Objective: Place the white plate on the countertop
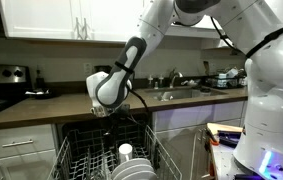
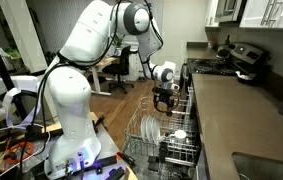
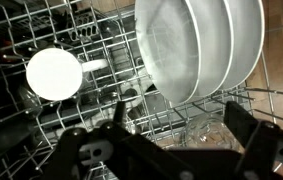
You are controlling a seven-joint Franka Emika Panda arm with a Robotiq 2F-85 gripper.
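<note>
My gripper lowers and shifts to the rim of the plate nearest the cup (image 1: 132,161) next, since the plates stand with their top rims exposed.
Several white plates (image 3: 186,50) stand upright in the wire dishwasher rack (image 3: 91,45), close side by side. They also show in both exterior views (image 1: 137,169) (image 2: 150,130). My gripper (image 3: 178,112) is open and empty, hovering above the rack just behind the plates, with no contact. It also shows in both exterior views (image 1: 109,110) (image 2: 164,101). The dark-brown countertop (image 1: 66,108) (image 2: 231,115) runs beside the open dishwasher.
A small white cup (image 3: 54,73) (image 1: 126,151) stands in the rack beside the plates. A clear glass (image 3: 196,130) lies under the gripper. The steel sink (image 1: 181,93) and tap sit in the countertop. A black stove (image 2: 243,60) is at its far end.
</note>
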